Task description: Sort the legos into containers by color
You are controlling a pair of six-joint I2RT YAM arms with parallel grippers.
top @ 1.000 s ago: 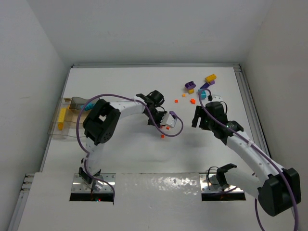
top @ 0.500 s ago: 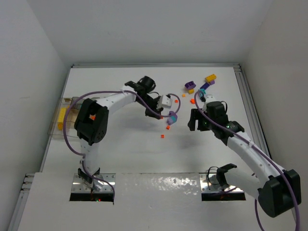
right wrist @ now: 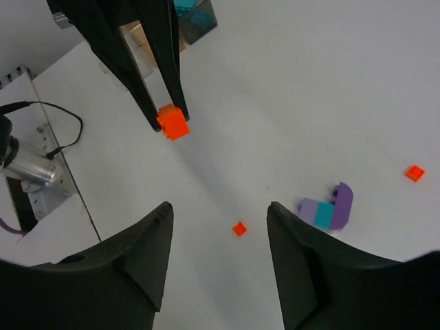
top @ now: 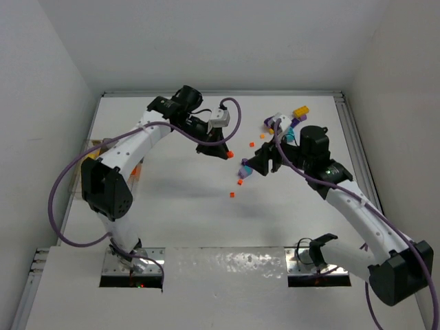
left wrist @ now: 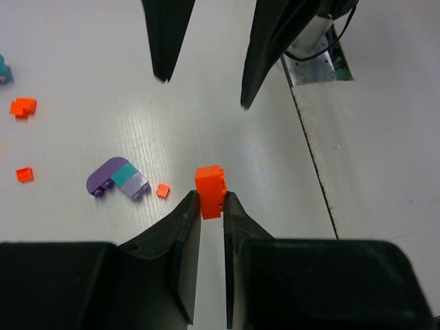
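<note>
My left gripper swings to the left in the top view next, over the container section holding an orange lego. It releases its brick (left wrist: 210, 190) there, where the color matches.
My left gripper (left wrist: 210, 203) is shut on an orange lego brick (left wrist: 210, 190), held above the table mid-field (top: 230, 154). My right gripper (right wrist: 220, 206) is open and empty, hovering over a tiny orange stud (right wrist: 238, 229). A joined purple-and-teal piece (right wrist: 328, 210) lies just right of its fingers and also shows in the top view (top: 245, 168). More legos lie at the far right: a yellow one (top: 300, 111), a purple one (top: 269, 122) and a teal one (top: 290, 130). The clear container (top: 98, 144) sits at the left edge, mostly hidden behind the left arm.
Small orange studs (top: 240, 182) (top: 232, 194) dot the middle of the table, with more at the left of the left wrist view (left wrist: 23, 106) (left wrist: 25, 174). The two grippers point at each other, tips close together. White walls enclose the table.
The left arm has swung back and up, lifting the orange brick off the table. The right gripper has moved left toward the purple-teal piece, and its jaws have narrowed.
</note>
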